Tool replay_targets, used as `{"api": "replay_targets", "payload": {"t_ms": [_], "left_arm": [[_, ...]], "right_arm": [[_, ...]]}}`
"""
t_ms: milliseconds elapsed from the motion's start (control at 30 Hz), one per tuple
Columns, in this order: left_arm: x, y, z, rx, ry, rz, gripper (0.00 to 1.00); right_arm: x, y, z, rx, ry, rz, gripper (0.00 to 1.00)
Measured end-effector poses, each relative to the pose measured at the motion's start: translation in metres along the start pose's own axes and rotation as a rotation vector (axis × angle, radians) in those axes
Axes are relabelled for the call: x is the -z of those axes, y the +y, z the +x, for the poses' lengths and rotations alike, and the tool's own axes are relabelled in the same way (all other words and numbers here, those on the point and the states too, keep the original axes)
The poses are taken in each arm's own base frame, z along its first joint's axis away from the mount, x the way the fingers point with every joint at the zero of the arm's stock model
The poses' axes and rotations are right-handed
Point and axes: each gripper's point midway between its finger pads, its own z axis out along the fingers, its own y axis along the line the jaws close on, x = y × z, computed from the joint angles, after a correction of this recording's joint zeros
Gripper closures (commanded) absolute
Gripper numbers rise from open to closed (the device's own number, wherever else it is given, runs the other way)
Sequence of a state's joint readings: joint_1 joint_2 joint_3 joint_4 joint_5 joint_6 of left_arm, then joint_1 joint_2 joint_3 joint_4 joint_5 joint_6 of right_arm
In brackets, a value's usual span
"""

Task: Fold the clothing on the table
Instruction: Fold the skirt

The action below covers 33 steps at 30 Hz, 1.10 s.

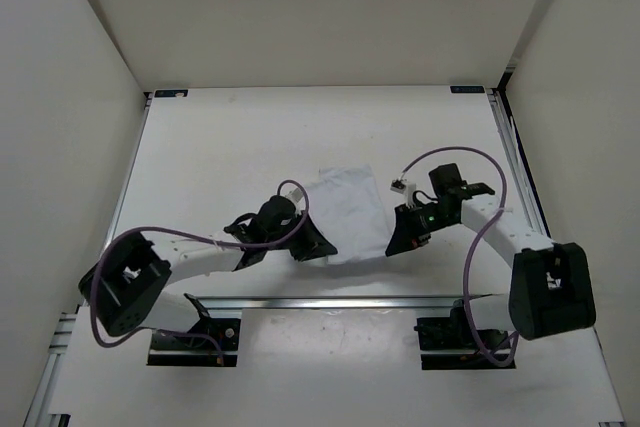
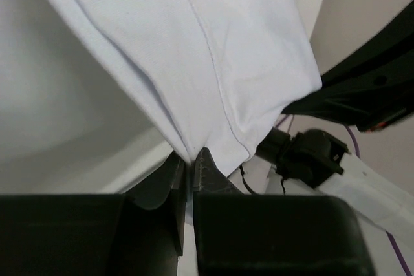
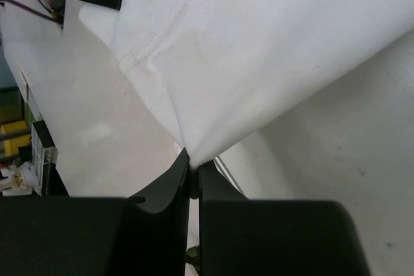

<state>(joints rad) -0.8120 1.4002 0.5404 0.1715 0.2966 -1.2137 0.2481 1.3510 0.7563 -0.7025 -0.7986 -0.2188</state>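
My right gripper holds the clothing's near corner and needs to carry it outward toward the clothing's far edge and let go of it, because the clothing's far part is already lying on the table.
The clothing is a plain white cloth stretched between my two grippers over the middle of the table. My left gripper is shut on its near left corner; in the left wrist view the clothing runs down into the pinch of the left gripper. On the other side, my right gripper is shut on the near right corner. The right wrist view shows the clothing fanning up from the tips of that right gripper. The near edge hangs lifted off the table.
White walls enclose the table on the left, back and right. A metal rail runs along the near edge by the arm bases. Purple cables loop over both arms.
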Motion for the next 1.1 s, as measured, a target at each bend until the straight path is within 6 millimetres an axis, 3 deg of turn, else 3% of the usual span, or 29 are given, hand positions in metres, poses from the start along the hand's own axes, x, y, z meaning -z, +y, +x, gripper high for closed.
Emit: {"api": "replay_targets", "payload": {"t_ms": [267, 467, 633, 867, 1100], "left_arm": [[0.042, -0.033, 0.006, -0.009, 0.013, 0.098, 1.00], [0.054, -0.035, -0.005, 0.036, 0.008, 0.115, 1.00], [0.052, -0.044, -0.020, 0.083, 0.000, 0.135, 1.00], [0.042, -0.052, -0.057, 0.160, -0.042, 0.149, 1.00], [0.027, -0.061, -0.099, 0.243, -0.084, 0.168, 1.00]], "right_arm": [[0.030, 0.030, -0.011, 0.140, -0.127, -0.025, 1.00], [0.042, 0.059, -0.033, 0.224, -0.192, -0.065, 1.00], [0.044, 0.046, -0.058, 0.142, -0.187, -0.077, 1.00], [0.039, 0.029, -0.094, 0.106, -0.162, -0.081, 1.00], [0.034, -0.005, -0.147, 0.026, -0.155, -0.105, 1.00]]}}
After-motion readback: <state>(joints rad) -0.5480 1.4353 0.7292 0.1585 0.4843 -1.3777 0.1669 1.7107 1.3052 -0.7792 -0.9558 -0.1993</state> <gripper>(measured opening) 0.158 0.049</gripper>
